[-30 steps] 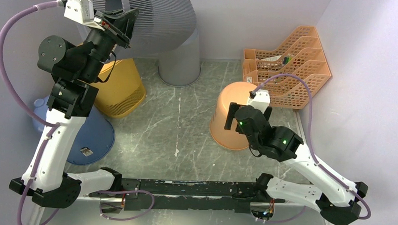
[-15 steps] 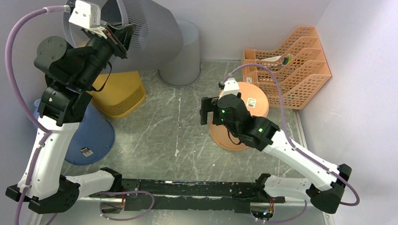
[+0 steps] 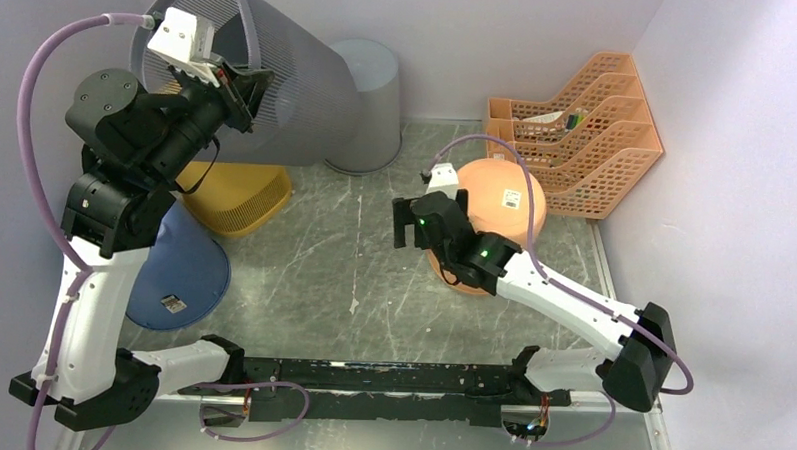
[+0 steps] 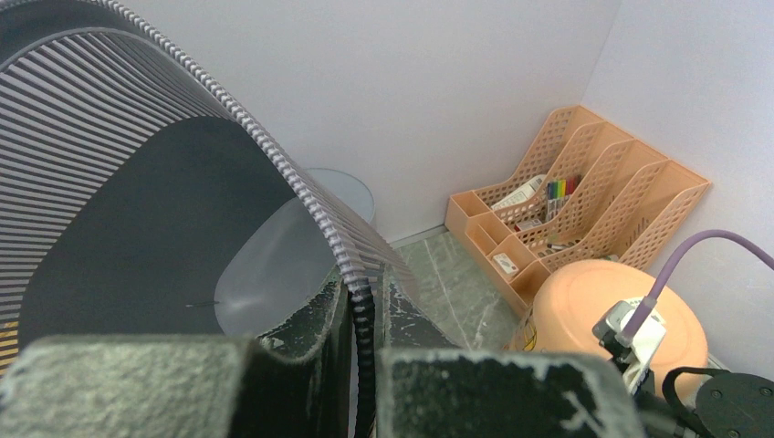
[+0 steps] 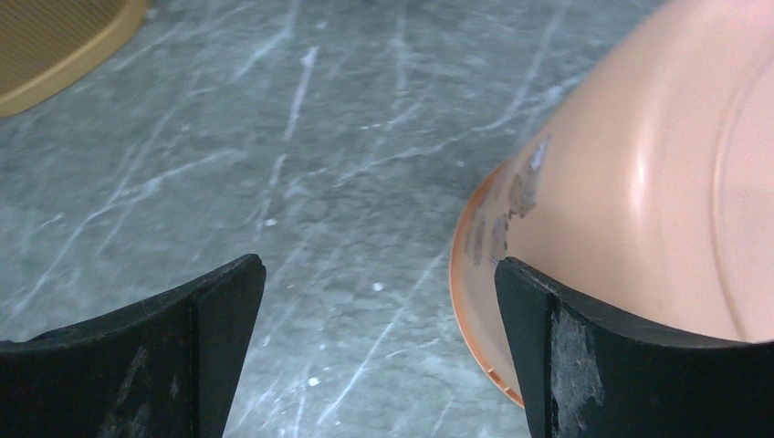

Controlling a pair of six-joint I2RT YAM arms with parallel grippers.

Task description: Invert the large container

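The tabletop spot (image 3: pixel 343 215) beside the yellow basket is empty, so next I need to move my left gripper down and right in the top view and release the container there.
The large grey ribbed container (image 3: pixel 289 86) hangs tilted above the back left of the table, its open mouth facing up and left. My left gripper (image 3: pixel 247 88) is shut on its rim, and the left wrist view shows the ribbed rim (image 4: pixel 329 233) pinched between my fingers (image 4: pixel 365 310) and the dark inside (image 4: pixel 137 228). My right gripper (image 3: pixel 430 221) is open and empty, low over the table just left of an upside-down orange bucket (image 3: pixel 501 194). The bucket's wall and rim (image 5: pixel 639 182) sit beside the right finger of that gripper (image 5: pixel 379 274).
A smaller grey bin (image 3: pixel 374 94) stands upside down at the back wall. A yellow basket (image 3: pixel 237 194) and a blue container (image 3: pixel 188 268) lie at the left under my left arm. An orange file rack (image 3: pixel 578 131) stands at the back right.
My left arm has lowered the grey container and tilted it. My right gripper has moved left off the top of the orange bucket, which is being nudged slightly to the right with its base up.
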